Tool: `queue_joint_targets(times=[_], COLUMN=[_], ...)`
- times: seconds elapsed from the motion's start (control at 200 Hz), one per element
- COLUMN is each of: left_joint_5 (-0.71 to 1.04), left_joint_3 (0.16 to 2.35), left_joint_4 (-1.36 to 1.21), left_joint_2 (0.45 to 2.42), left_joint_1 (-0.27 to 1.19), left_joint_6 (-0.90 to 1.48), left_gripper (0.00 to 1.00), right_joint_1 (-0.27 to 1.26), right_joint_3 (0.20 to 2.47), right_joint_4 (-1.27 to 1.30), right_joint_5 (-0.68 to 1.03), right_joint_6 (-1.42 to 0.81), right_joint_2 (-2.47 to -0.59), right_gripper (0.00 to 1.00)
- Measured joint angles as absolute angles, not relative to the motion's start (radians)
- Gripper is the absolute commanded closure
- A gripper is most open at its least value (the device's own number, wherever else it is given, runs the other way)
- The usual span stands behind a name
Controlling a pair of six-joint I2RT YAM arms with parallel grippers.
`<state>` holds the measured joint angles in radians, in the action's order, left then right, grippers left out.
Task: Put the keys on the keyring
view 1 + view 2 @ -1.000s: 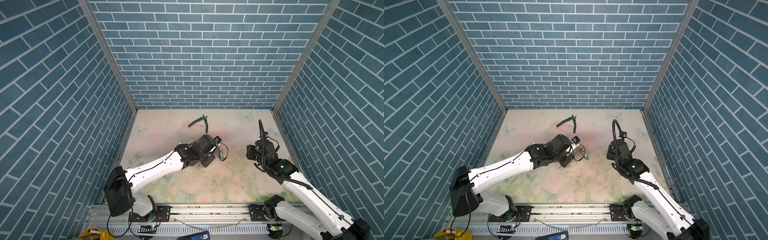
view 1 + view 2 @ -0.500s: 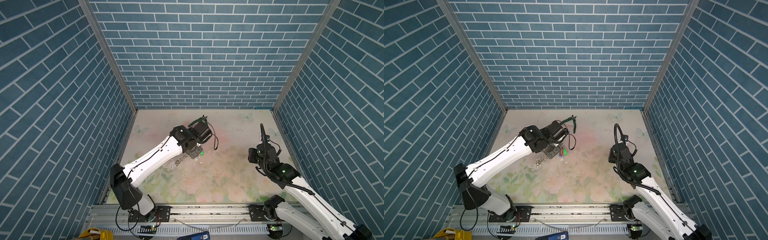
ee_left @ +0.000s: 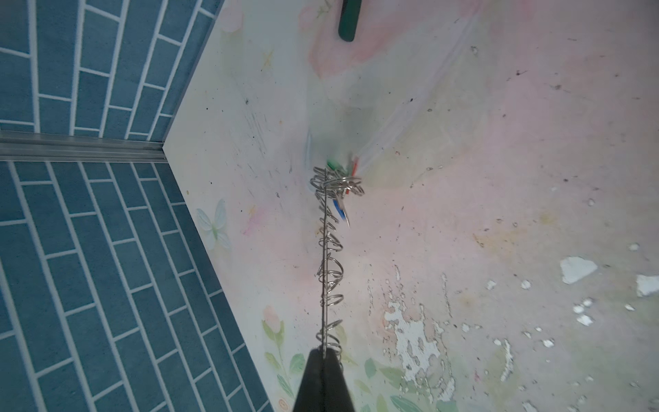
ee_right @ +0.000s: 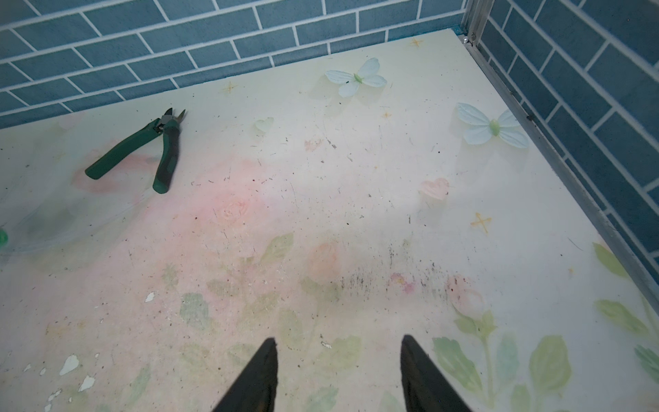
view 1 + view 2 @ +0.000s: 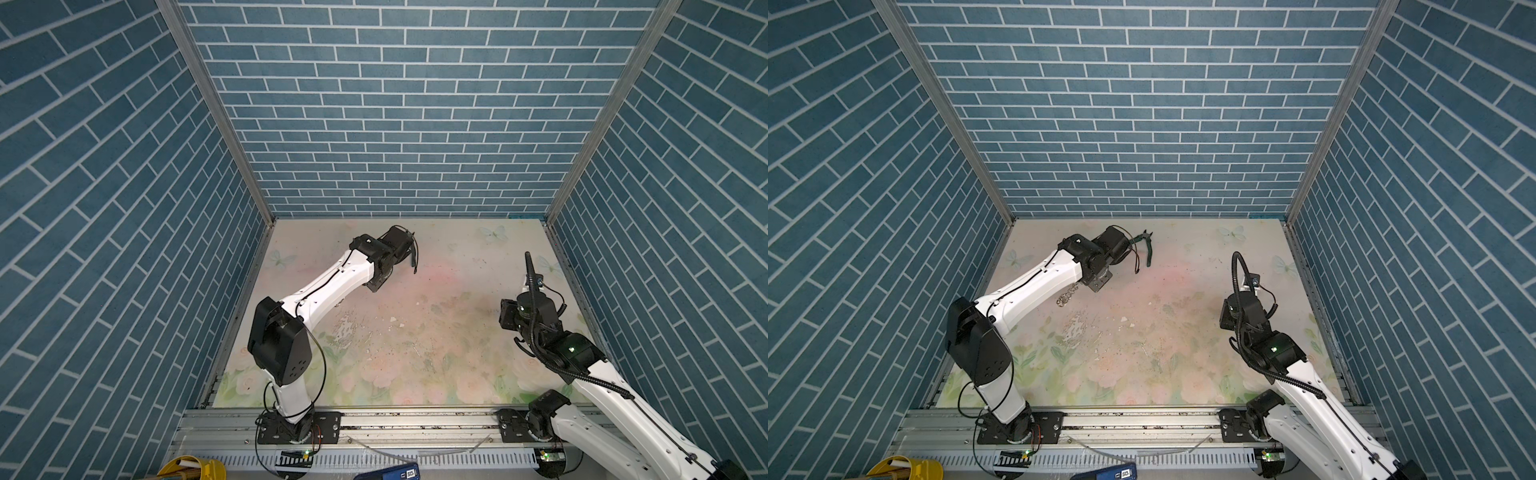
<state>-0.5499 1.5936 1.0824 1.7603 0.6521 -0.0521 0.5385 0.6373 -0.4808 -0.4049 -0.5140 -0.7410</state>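
The mat's chipped, empty part (image 3: pixel 497 319) is below my left gripper and nearer my base, so my left gripper will next move back and down to it and let go of the keyring (image 3: pixel 330 271) there.
My left gripper (image 3: pixel 324 351) is shut on the keyring (image 3: pixel 330 271), which the left wrist view shows edge-on as a thin dark hoop lined with silvery rings. At the hoop's far end hang the keys (image 3: pixel 340 210), a blurred blue tag with a silvery blade, beside a green tag (image 3: pixel 333 164) and a red tag (image 3: pixel 353 168). In a top view some of the keyring's rings (image 5: pixel 1067 297) dangle under the left arm, just above the mat near the back left. My right gripper (image 4: pixel 338 353) stands open and empty over the mat's right side (image 5: pixel 508 318).
Green-handled pliers (image 4: pixel 142 153) lie on the floral mat (image 4: pixel 356 214) near the back wall, just beyond the left wrist (image 5: pixel 1144 245). Blue brick walls close in the left, back and right. A metal rail (image 5: pixel 415 419) runs along the front edge.
The left arm has swung from the middle of the mat toward the back left, carrying the keyring and its tags. The right arm has drawn back a little toward the front right.
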Motion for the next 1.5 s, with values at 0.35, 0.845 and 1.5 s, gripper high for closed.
queue_joint_targets(times=[0.35, 0.845, 1.5], left_joint_5=[-0.538, -0.501, -0.583], left_joint_3=[1.202, 1.231, 1.258], left_joint_4=[0.955, 1.007, 0.866], left_joint_2=[1.647, 1.601, 1.745], left_joint_1=[0.700, 0.885, 1.119], left_joint_6=[0.017, 0.068, -0.165], left_gripper=[1.00, 1.00, 1.00], right_joint_1=[0.537, 0.537, 0.535], right_joint_3=[0.623, 0.623, 0.624], right_joint_4=[-0.484, -0.479, -0.483], right_joint_5=[-0.415, -0.415, -0.434], right_joint_6=[-0.489, -0.489, -0.463], right_joint_2=[-0.754, -0.785, -0.773], right_gripper=[0.44, 0.44, 0.44])
